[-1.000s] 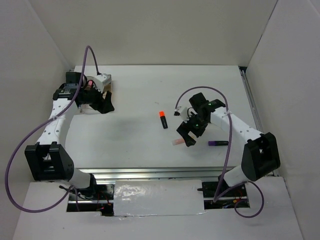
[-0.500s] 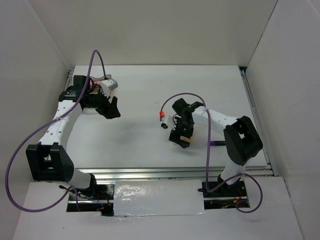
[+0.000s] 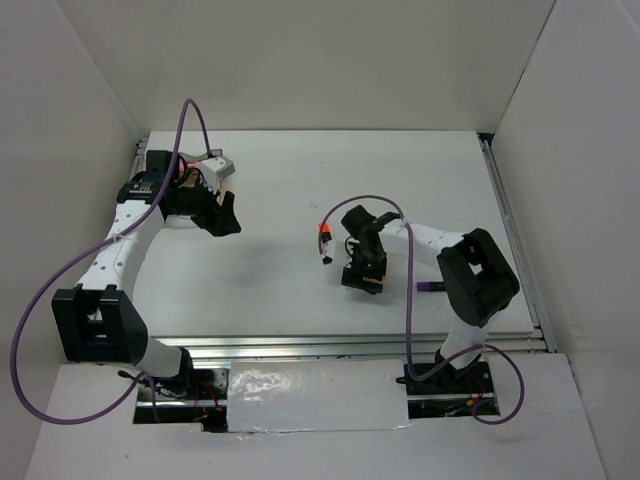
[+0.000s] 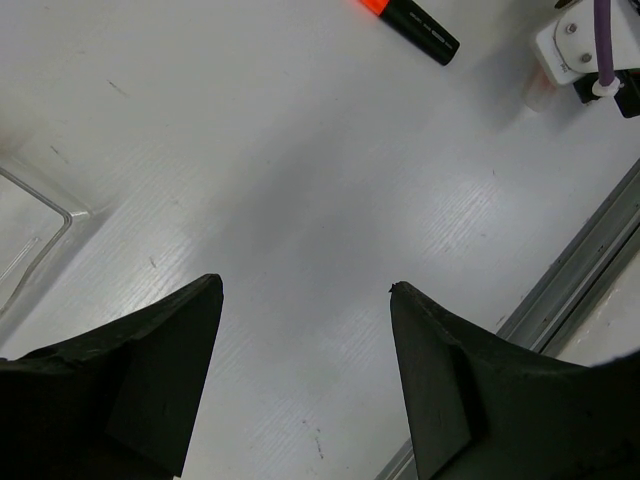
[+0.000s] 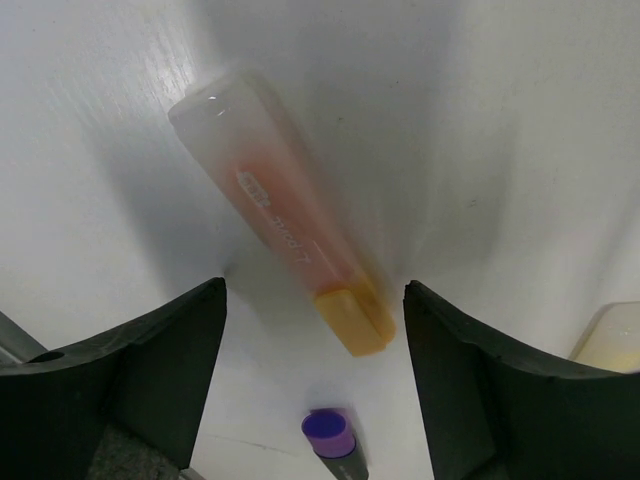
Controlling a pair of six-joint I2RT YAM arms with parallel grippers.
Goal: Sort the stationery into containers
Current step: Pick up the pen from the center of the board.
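The robot will next move its left gripper across to the right in the top view, onto the yellow-pink marker's pale end, outside the right gripper's fingers.
My right gripper [image 3: 362,278] is open and low over the table. In the right wrist view its jaws [image 5: 314,285] stand either side of the yellow-pink marker [image 5: 290,240], which lies flat between them, untouched. The purple marker [image 5: 335,440] lies just beyond it and also shows in the top view [image 3: 430,287]. A pale yellow stick [image 5: 612,335] peeks in at the right edge. The orange-capped black highlighter [image 3: 325,240] lies left of the right gripper and shows in the left wrist view [image 4: 410,20]. My left gripper [image 3: 218,213] is open and empty [image 4: 305,285]. A corner of the clear organiser tray [image 4: 35,235] is at its left.
The metal rail of the table's near edge [image 4: 570,280] runs along the lower right of the left wrist view. The right arm's white wrist and purple cable [image 4: 590,45] show there too. White walls enclose the table on three sides.
My right gripper has swung left and down until it straddles the yellow-pink marker. My left gripper has shifted slightly right, away from the tray.
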